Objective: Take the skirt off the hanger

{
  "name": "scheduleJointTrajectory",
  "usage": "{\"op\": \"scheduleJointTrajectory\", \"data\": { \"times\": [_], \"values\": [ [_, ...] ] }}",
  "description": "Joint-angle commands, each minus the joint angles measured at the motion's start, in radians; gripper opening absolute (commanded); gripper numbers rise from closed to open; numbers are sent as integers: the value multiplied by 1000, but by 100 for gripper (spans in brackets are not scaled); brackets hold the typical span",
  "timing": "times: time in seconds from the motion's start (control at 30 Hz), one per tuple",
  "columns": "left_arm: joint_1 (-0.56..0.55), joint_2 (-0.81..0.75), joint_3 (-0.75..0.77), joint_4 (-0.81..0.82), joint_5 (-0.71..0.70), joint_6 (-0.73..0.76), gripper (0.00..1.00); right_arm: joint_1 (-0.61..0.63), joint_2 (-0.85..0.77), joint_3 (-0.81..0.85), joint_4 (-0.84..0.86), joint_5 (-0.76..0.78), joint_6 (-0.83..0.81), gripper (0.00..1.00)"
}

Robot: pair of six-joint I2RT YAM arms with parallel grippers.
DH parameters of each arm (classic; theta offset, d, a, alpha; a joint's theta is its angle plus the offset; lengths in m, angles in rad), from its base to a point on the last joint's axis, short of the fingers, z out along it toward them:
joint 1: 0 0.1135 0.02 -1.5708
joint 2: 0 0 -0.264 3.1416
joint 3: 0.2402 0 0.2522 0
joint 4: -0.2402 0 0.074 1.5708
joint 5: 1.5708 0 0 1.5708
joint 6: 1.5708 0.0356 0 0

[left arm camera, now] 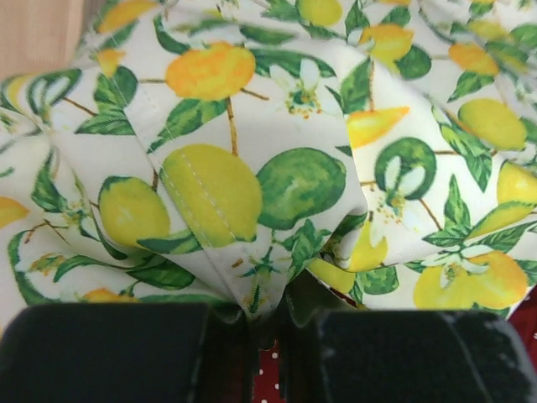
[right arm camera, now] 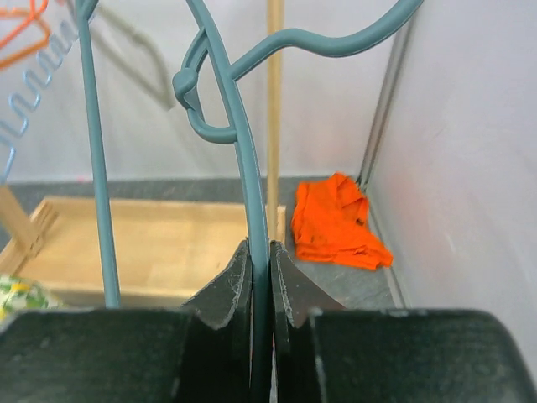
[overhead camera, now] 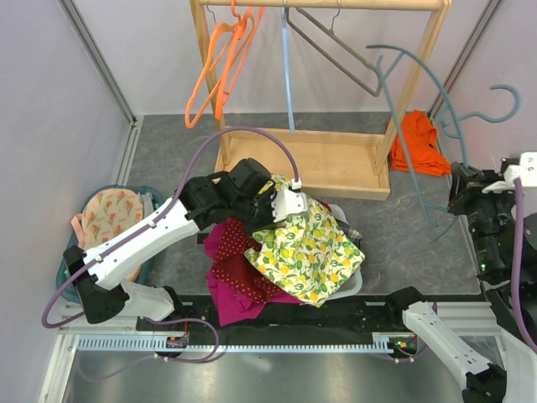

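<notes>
I should swing my right gripper outward to the bar's empty part [overhead camera: 386, 4] beside the grey hanger. I should then hook and release the teal hanger [overhead camera: 430, 70], since the skirt is off it.
The skirt [overhead camera: 312, 249], white with a lemon and lime print, lies draped over a pile of clothes in the middle of the table. It is off the hanger. My left gripper [overhead camera: 288, 201] is at the skirt's back edge and is shut on a fold of it. In the left wrist view the skirt [left arm camera: 252, 168] fills the frame above the gripper [left arm camera: 268, 336]. The teal wire hanger [overhead camera: 430, 70] is bare and held up at the right. My right gripper [overhead camera: 460, 186] is shut on it. In the right wrist view its wire [right arm camera: 243, 168] runs between the closed gripper [right arm camera: 261, 269].
A wooden rack [overhead camera: 310, 164] at the back holds orange hangers [overhead camera: 222, 59], a blue one [overhead camera: 287, 75] and a grey one [overhead camera: 336, 42]. An orange cloth [overhead camera: 419, 143] lies right of the rack. A red dotted garment [overhead camera: 239, 269] lies under the skirt. A basket [overhead camera: 109, 214] stands at the left.
</notes>
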Motion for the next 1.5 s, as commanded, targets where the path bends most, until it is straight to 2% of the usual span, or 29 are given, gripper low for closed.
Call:
{"op": "scheduleJointTrajectory", "data": {
  "times": [0.0, 0.07, 0.1, 0.17, 0.2, 0.23, 0.27, 0.3, 0.47, 0.63, 0.77, 0.87, 1.0, 1.27, 1.43, 1.47],
  "values": [
    [-13, -54, -82, 46, -104, 118, 9, 0, -16, -41, 156, 175, -39, 0],
    [-13, -51, -114, 43, -134, 137, 31, 2, 20, -35, 167, 221, -73, 0],
    [-13, -49, -122, 40, -155, 140, 48, 2, 42, -22, 161, 249, -82, 0],
    [-14, -51, -133, 40, -180, 135, 56, 2, 111, -3, 147, 267, -93, 0],
    [-13, -54, -133, 41, -201, 132, 63, 2, 134, 9, 140, 277, -96, 0],
    [-14, -57, -128, 40, -212, 126, 72, 0, 154, 15, 138, 274, -98, 0],
    [-14, -62, -122, 41, -223, 123, 94, 2, 186, 22, 138, 268, -95, 0],
    [-13, -72, -114, 40, -229, 122, 100, 0, 203, 35, 138, 261, -92, 0],
    [-14, -124, 7, 32, -283, 74, 99, 7, 324, 101, 126, 244, -96, 0],
    [-14, -186, 155, 26, -264, 22, 99, 46, 470, 215, 144, 320, -157, 0],
    [-13, -224, 245, 6, -243, 11, 99, 130, 605, 322, 167, 457, -242, 0],
    [-14, -238, 301, -5, -243, 3, 99, 200, 689, 364, 230, 559, -367, 0],
    [-14, -261, 326, -10, -252, 3, 100, 287, 763, 356, 398, 716, -559, 0],
    [-13, -284, 322, -10, -264, -7, 99, 359, 883, 364, 806, 849, -953, 0],
    [-14, -290, 306, -13, -267, -12, 99, 362, 933, 367, 922, 873, -1047, 0],
    [-13, -289, 305, -11, -269, -15, 99, 362, 939, 356, 992, 878, -1081, 0]
  ]
}}
